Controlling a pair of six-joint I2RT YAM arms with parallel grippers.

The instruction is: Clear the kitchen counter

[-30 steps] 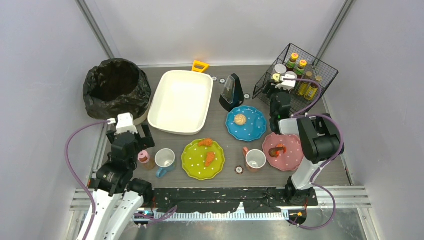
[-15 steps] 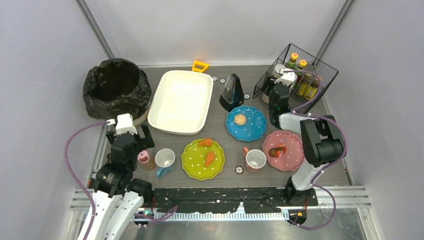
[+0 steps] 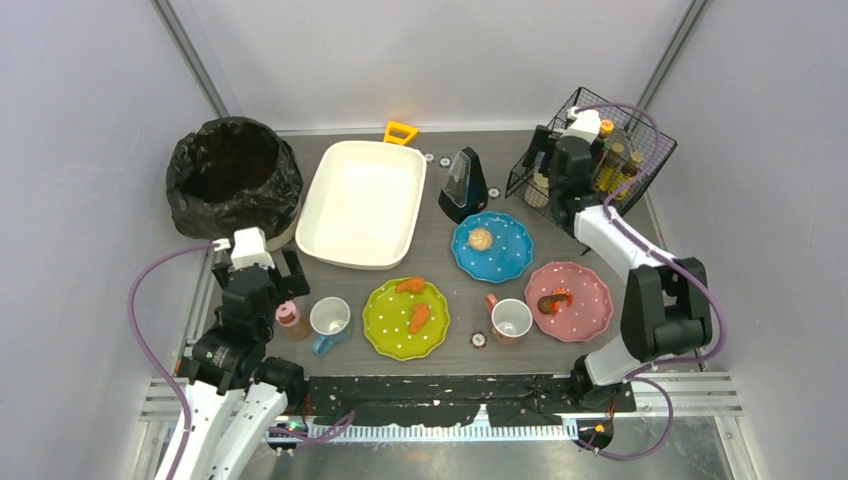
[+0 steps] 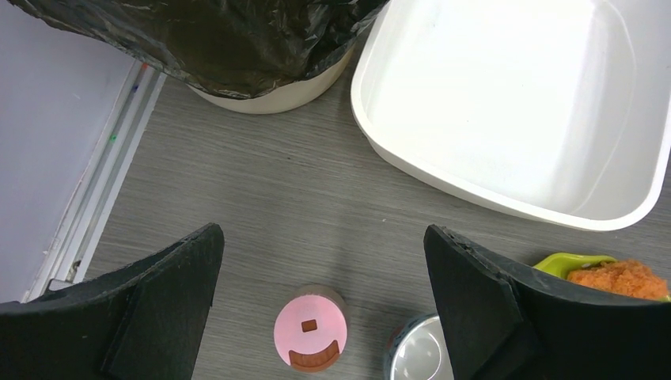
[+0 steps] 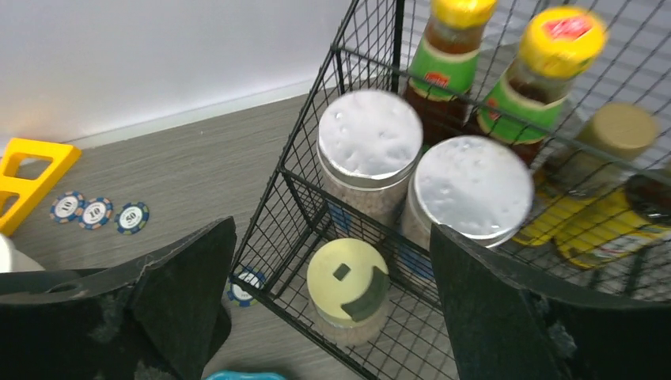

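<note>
My left gripper lowers, turns and comes back around the pink lid (image 3: 286,311) (image 4: 311,327) next, since the shaker stands below and back from the gripper's open fingers.
The kitchen counter (image 3: 350,283) is dark wood-grain. On it stand a pink-lidded shaker (image 3: 289,318), a blue mug (image 3: 329,320), a green plate (image 3: 405,318), a blue plate (image 3: 492,247) and a pink plate (image 3: 570,300), each with food, and a second mug (image 3: 511,320). My left gripper (image 3: 260,285) is open and empty, above and just behind the shaker (image 4: 310,338), its fingers wide apart (image 4: 323,237). My right gripper (image 3: 553,180) is open and empty (image 5: 332,229) over the front corner of the wire basket (image 5: 316,214), above a yellow-lidded shaker (image 5: 348,285) standing inside.
A white tub (image 3: 362,203) sits at the back centre and a black-bagged bin (image 3: 232,175) at the back left. A black metronome-shaped object (image 3: 463,185) stands beside the basket (image 3: 600,150), which holds jars and bottles. Poker chips (image 5: 95,212) and a yellow handle (image 5: 28,170) lie nearby.
My right arm has lifted its gripper a little and opened it wider over the wire basket. The left arm and the items on the counter have not moved.
</note>
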